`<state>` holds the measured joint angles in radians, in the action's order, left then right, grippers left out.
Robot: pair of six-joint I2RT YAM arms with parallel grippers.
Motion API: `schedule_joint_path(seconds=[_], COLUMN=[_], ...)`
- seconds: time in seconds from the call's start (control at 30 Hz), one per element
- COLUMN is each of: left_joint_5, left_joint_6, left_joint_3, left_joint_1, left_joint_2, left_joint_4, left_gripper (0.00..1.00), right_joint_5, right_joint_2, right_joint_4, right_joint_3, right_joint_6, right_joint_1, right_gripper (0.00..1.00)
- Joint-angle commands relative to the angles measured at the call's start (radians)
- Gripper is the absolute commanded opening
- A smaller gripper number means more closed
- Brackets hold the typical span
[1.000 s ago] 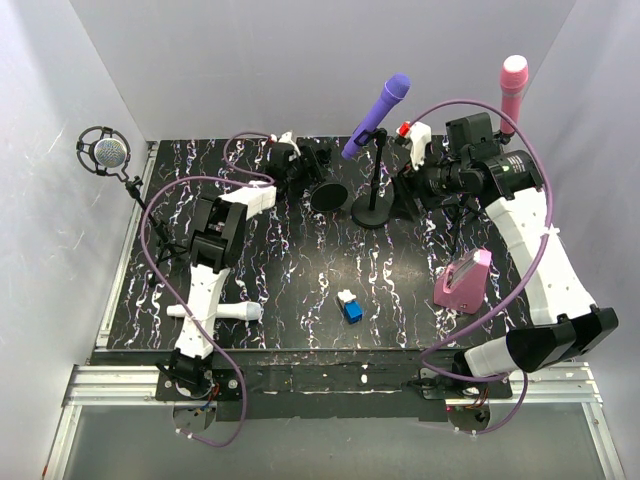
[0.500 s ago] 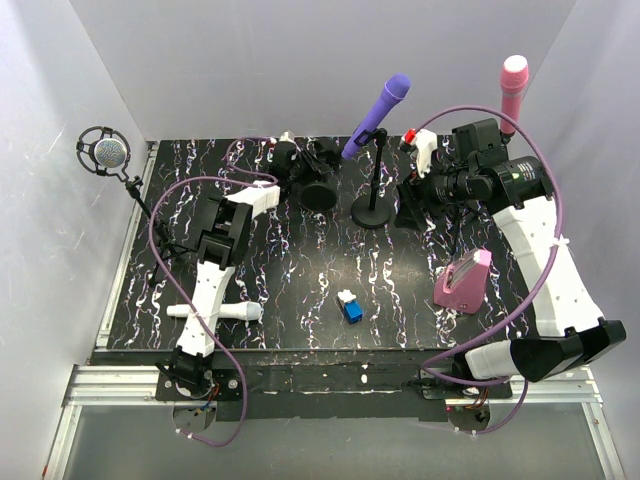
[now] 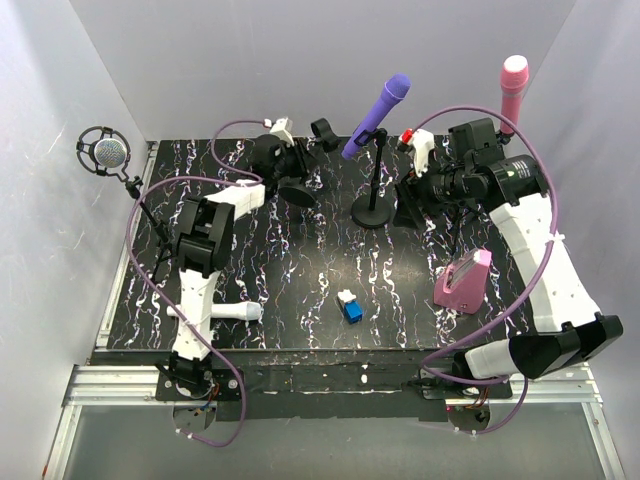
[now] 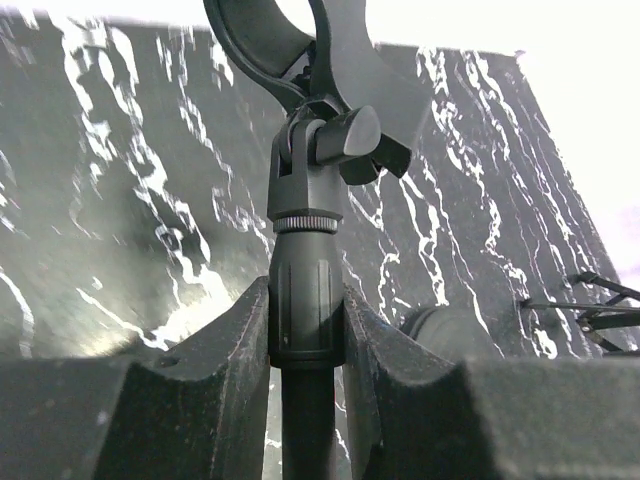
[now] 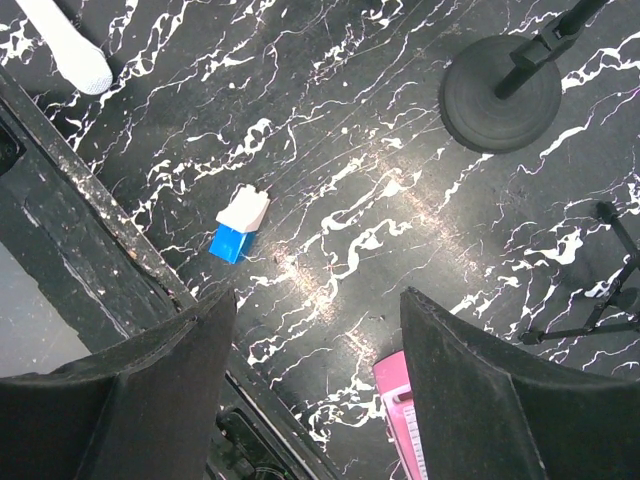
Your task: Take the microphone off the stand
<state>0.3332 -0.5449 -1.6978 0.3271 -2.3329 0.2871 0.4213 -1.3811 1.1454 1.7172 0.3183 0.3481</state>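
Note:
The held stand's base is tilted, so my left gripper needs to draw back, turn the pole upright and release it to my right gripper.
A purple microphone (image 3: 378, 113) sits tilted in the clip of a black stand (image 3: 376, 170) with a round base (image 3: 372, 213) at the back middle. My left gripper (image 3: 290, 165) (image 4: 305, 300) is shut on the pole of a second black stand (image 4: 305, 310), left of the purple one. That stand's clip (image 3: 322, 130) (image 4: 285, 40) holds no microphone and its base (image 3: 295, 190) is tilted. My right gripper (image 3: 408, 200) (image 5: 318, 310) hangs open just right of the purple microphone's stand, with nothing between its fingers. Below it I see that stand's base (image 5: 500, 95).
A pink microphone (image 3: 512, 85) stands on a tripod at the back right. A silver studio microphone (image 3: 106, 152) is at the far left. A white microphone (image 3: 215, 312) (image 5: 70, 50) lies front left. A blue-and-white block (image 3: 350, 306) (image 5: 238, 228) and a pink box (image 3: 465, 280) lie nearer the front.
My left gripper has shut on the empty stand's pole and lifted it, tilting it. The right gripper has shifted slightly and stays open.

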Motion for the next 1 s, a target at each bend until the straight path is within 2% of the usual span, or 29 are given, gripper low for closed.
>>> schedule_joint_path(seconds=[0.0,0.13,0.27,0.43,0.57,0.7,0.87,0.97], left_joint_5=[-0.046,-0.160,-0.246,-0.371,-0.437,-0.474,-0.565,-0.569], left_joint_6=[0.242,0.324,0.402,0.600,0.681,0.672,0.625,0.640], left_joint_3=[0.049,0.082,0.035,0.041,0.073,0.194,0.332,0.452], left_joint_1=[-0.016,-0.008,0.000,0.023,0.023,0.023,0.026,0.026], left_joint_2=[0.176,0.159,0.090,0.049,0.040,0.052,0.084,0.092], left_joint_4=[0.202,0.294,0.379,0.538,0.645,0.803,0.869,1.019], left_gripper=[0.00,0.00,0.00,0.00,0.00,0.00,0.00,0.00], right_joint_5=[0.017,0.014,-0.018,-0.016,-0.019,-0.022,-0.023,-0.033], right_joint_2=[-0.016,-0.030,-0.035,-0.061,-0.102,-0.119,-0.130,-0.156], right_joint_4=[-0.018,0.020,0.027,-0.028,-0.047,-0.059,-0.091,-0.104], right_joint_3=[0.044,0.071,0.082,0.154,0.217,0.231,0.206,0.242], right_joint_6=[0.013,0.033,0.067,0.077,0.071,0.070,0.062,0.061], right_joint_1=[-0.001,0.006,0.022,0.055,0.091,0.112,0.138,0.170], right_gripper=[0.73,0.73,0.72,0.72,0.71,0.71,0.70,0.70])
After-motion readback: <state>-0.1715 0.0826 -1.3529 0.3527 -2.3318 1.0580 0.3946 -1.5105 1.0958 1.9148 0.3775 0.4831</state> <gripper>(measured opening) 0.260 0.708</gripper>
